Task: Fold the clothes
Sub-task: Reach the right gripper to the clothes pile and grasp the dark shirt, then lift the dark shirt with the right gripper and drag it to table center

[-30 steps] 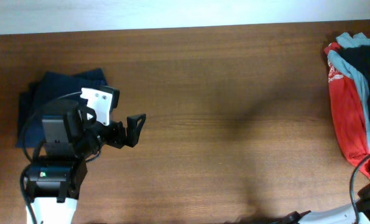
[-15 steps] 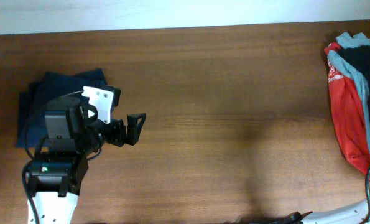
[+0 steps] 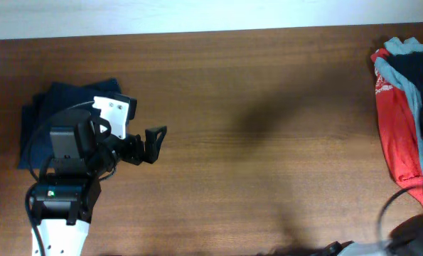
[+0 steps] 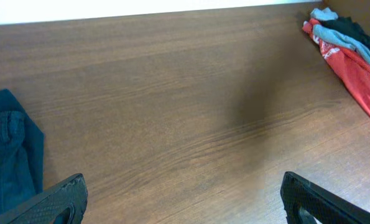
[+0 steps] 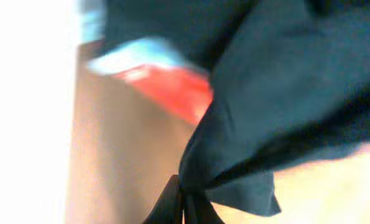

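Observation:
The right gripper swings with the teal garment (image 5: 278,93) to the left in the overhead view next and releases it there, since the middle of the table is bare.
A heap of unfolded clothes (image 3: 403,107), red, light blue and dark, lies at the table's right edge, and shows far right in the left wrist view (image 4: 349,53). My right gripper (image 5: 183,193) is shut on a fold of a dark teal garment (image 5: 278,93) from that heap, with red cloth (image 5: 172,93) and light blue cloth (image 5: 138,53) behind it. A folded navy garment (image 3: 51,114) rests at the far left (image 4: 7,155). My left gripper (image 3: 153,144) stands open just right of it over bare wood, nothing between its fingers (image 4: 57,199).
The brown wooden table (image 3: 268,92) runs between the folded garment and the heap. A white wall strip borders its far edge. My right arm is only a blur at the bottom right corner (image 3: 414,231) of the overhead view.
My right gripper has closed on the dark garment. The right arm has shifted at the bottom right corner of the overhead view. The left arm has barely moved.

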Motion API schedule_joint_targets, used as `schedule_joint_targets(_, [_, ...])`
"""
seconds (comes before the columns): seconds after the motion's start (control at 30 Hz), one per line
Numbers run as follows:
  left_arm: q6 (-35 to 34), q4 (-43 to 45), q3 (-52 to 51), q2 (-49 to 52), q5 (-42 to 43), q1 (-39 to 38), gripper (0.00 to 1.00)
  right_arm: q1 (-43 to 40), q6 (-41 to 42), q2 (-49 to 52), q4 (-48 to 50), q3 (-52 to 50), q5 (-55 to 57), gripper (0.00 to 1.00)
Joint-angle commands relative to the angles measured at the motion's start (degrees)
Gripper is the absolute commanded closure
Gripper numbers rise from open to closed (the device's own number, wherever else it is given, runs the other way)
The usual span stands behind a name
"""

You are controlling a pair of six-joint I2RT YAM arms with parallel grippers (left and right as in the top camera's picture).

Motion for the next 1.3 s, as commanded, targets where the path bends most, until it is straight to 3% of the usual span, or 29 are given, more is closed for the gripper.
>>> schedule_joint_targets(0.0, [-0.37, 1.42, 0.98, 0.13, -0.39, 0.22, 0.01, 10.25, -1.31, -7.34, -0.26, 1.29, -8.41, 0.96])
schedule_joint_targets(0.3, [-0.37, 3.32, 0.98, 0.11, -0.59, 0.26, 0.01, 49.46, -7.26, -7.74, 0.44, 1.11, 1.84, 0.96])
schedule_joint_targets(0.5, [-0.37, 3.04, 2.62, -0.55, -7.1, 0.26, 0.01, 74.38, -8.72, -0.87, 2.19, 1.09, 10.58, 0.96])
schedule_joint_targets(0.67, [-0.35, 1.31, 5.92, -1.95, -15.72, 0.26, 0.01, 85.35, -8.74, 5.49, 2.67, 1.09, 11.5, 0.96])
schedule_joint_targets(0.87, [0.76, -0.42, 7.17, -2.67, -21.59, 0.26, 0.01, 98.31, -19.71, 7.67, 6.27, 1.97, 5.9, 0.96])
schedule_joint_targets(1.03, [0.74, -0.44, 8.37, -2.69, -34.49, 0.26, 0.01, 105.24, -20.55, 7.41, 8.26, 11.04, 3.17, 0.96])
schedule_joint_targets(1.27, [0.7, -0.39, 13.79, -3.93, -49.57, 0.26, 0.01, 109.66, -20.33, 7.41, 18.43, 23.45, -12.0, 0.96])
